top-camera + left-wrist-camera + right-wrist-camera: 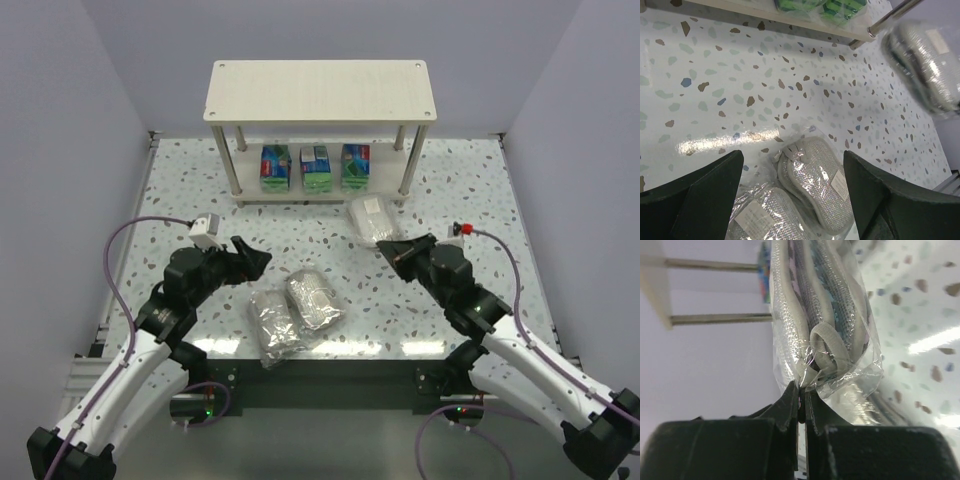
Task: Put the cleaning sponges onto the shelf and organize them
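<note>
I will raise my right gripper outward and release the bundle on the upper level's nearest end (384,88), which is empty and lies above and outward of the gripper.
The cream two-tier shelf (320,90) stands at the back, with three green-and-blue sponge packs (316,167) side by side on its lower tier. In front of the shelf's right end, my right gripper (390,248) (802,390) is shut on the plastic-wrap edge of a grey sponge bundle (370,220) (815,315). That bundle shows blurred at the upper right of the left wrist view (927,65). Two more wrapped grey bundles (272,325) (315,298) lie together at the table's near middle. My left gripper (260,258) (792,157) hangs open just left of and above them, holding nothing.
The shelf's metal legs (230,165) (412,160) flank the lower tier, and one leg (890,17) shows in the left wrist view. The speckled table (190,190) is walled in on three sides, with a dark rail along its near edge (330,385).
</note>
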